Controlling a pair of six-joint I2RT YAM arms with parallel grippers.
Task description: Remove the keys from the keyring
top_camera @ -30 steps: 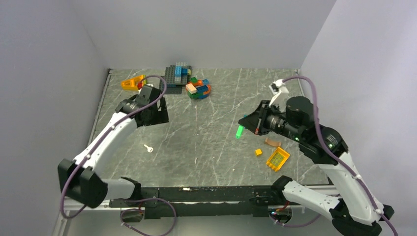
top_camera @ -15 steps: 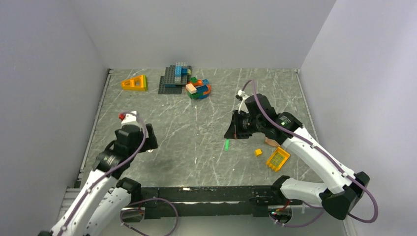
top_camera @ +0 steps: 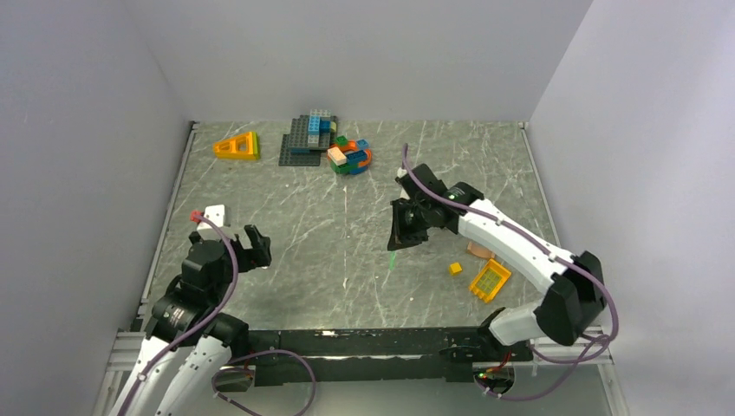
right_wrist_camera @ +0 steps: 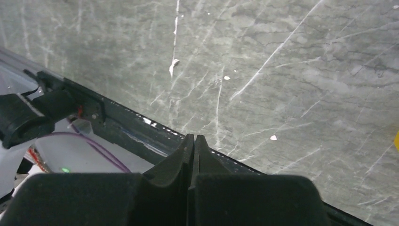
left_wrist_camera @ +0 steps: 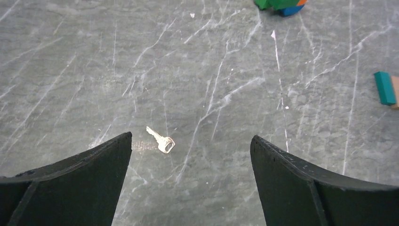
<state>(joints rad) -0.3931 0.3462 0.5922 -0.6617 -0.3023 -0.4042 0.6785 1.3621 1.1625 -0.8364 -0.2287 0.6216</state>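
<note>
The hanging green piece should next go sideways over bare marble with my right gripper, which should release it there. That clear patch of marble is to the gripper's left in the top view.
A single small silver key (left_wrist_camera: pixel 161 140) lies flat on the grey marble table, loose, just inside my left finger in the left wrist view. A small green piece shows below my right gripper in the top view. My left gripper (left_wrist_camera: pixel 191 136) is open and empty, hovering over the table near the front left (top_camera: pixel 251 247). I cannot make out the key in the top view. My right gripper (top_camera: pixel 400 232) is over the middle of the table, pointing down toward the near edge. Its jaws (right_wrist_camera: pixel 194 137) are pressed together, holding the small green piece. The green piece (top_camera: pixel 392 258) shows faintly in the top view, hanging just below the jaws.
Lego bricks (top_camera: pixel 349 156), a dark baseplate with blue bricks (top_camera: pixel 310 137) and an orange wedge (top_camera: pixel 237 146) sit at the back. A yellow grid piece (top_camera: pixel 490 280), a small yellow brick (top_camera: pixel 455 269) and a tan piece (top_camera: pixel 478 250) lie right of my right gripper. A teal brick (left_wrist_camera: pixel 385 88) lies further right.
My left arm has pulled back from the far left to the near left edge. My right arm has come down lower over the table's middle. The hanging green piece shifted left.
</note>
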